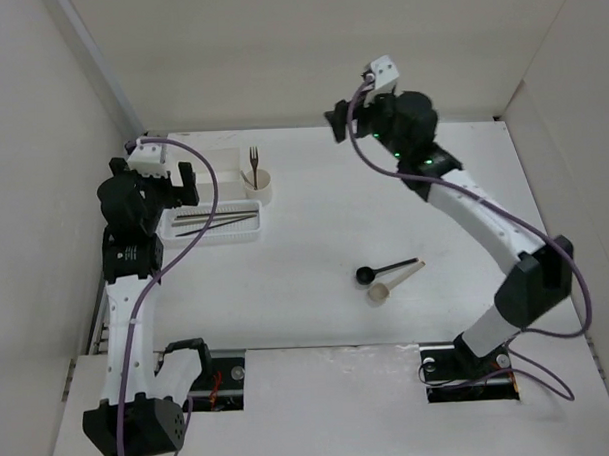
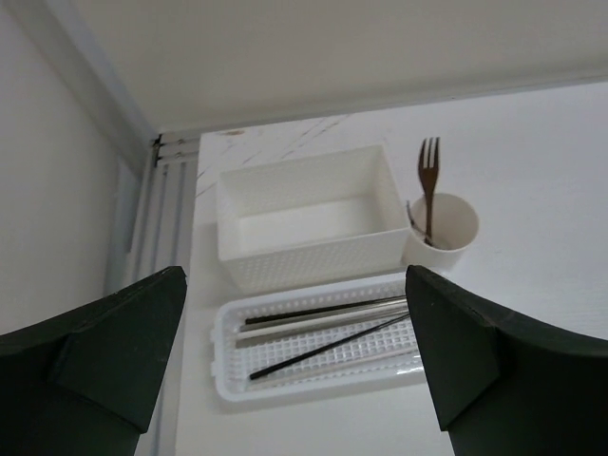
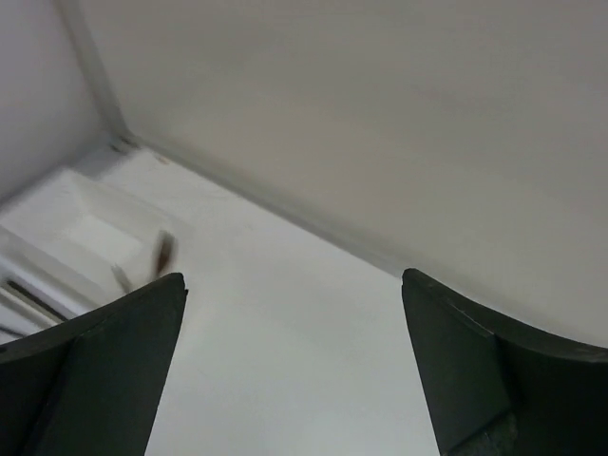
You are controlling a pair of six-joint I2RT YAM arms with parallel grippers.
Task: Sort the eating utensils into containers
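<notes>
My right gripper needs to move back and down next, tilting, to the black spoon's handle (image 1: 384, 269) beside its bowl, because the black spoon is outside any container.
Several chopsticks (image 2: 328, 332), dark, metallic and pale, lie in the shallow slotted tray (image 2: 220, 356) (image 1: 245, 233). Behind the tray stands the plain white box (image 2: 304, 247), with nothing in it. A brown fork (image 2: 428, 180) (image 1: 253, 162) stands upright in the round cup (image 2: 458, 233) (image 1: 264, 192), beside a smaller grey fork (image 2: 412, 218). A black spoon (image 1: 384, 270) and a beige spoon (image 1: 391, 285) lie on the table, right of centre. My left gripper (image 1: 168, 188) (image 2: 294, 275) hovers open at the tray's left end. My right gripper (image 1: 339, 122) (image 3: 294, 280) is open and raised near the back wall, holding nothing.
White walls enclose the table (image 1: 315, 238) on the left, back and right. In the blurred right wrist view the box (image 3: 85, 228) and the fork (image 3: 163, 252) show at the left. The arm bases sit at the near edge.
</notes>
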